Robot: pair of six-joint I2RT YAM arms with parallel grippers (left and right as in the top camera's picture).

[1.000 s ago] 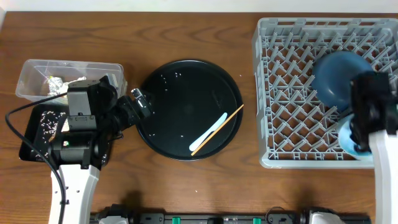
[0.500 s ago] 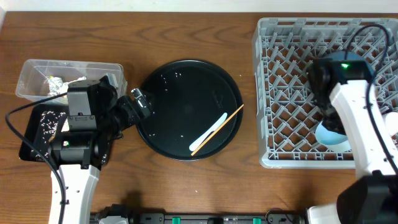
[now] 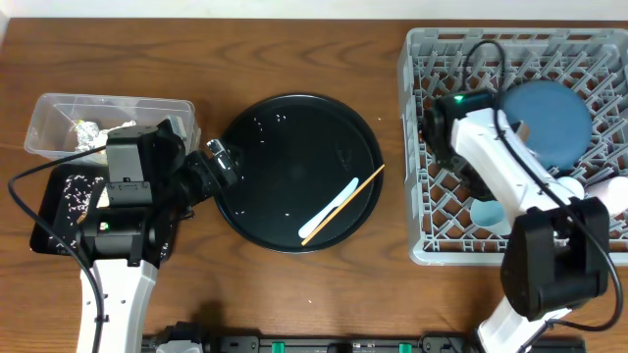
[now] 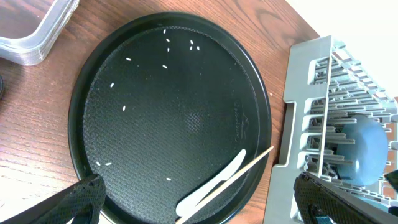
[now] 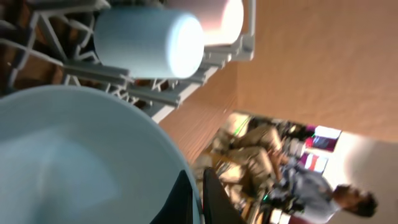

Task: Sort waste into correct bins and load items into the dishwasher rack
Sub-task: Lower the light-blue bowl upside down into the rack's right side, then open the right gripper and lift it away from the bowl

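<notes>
Next, my right gripper shifts the light blue bowl [image 5: 74, 155] toward the rack's ribs and opens at a rib, since the ribs beside the round black tray stand empty.
In the right wrist view my right gripper [image 5: 199, 196] is shut on the rim of the light blue bowl [image 5: 74, 155], inside the grey dishwasher rack [image 3: 432, 59]. A pale blue cup [image 5: 149, 43] and a pink cup [image 5: 217, 15] stand beyond it. The blue bowl [image 3: 549, 123] rests in the rack's back part. A white spoon [image 3: 329, 208] and a chopstick [image 3: 363, 184] lie on the round black tray [image 3: 294, 103], with rice grains [image 4: 168, 46] scattered on it. My left gripper [image 4: 208, 200] hangs open and empty at that tray's left edge.
The clear tub [image 3: 59, 118] at the far left holds a silvery wrapper [image 3: 86, 129] and white tissue [image 3: 120, 127]. In front of it, the shallow black tray [image 3: 54, 211] carries rice and lies partly under my left arm. My right arm spans the rack's middle.
My right arm has swung left across the rack, carrying the light blue bowl leftward and uncovering the blue bowl. The left arm, spoon and chopstick have not moved.
</notes>
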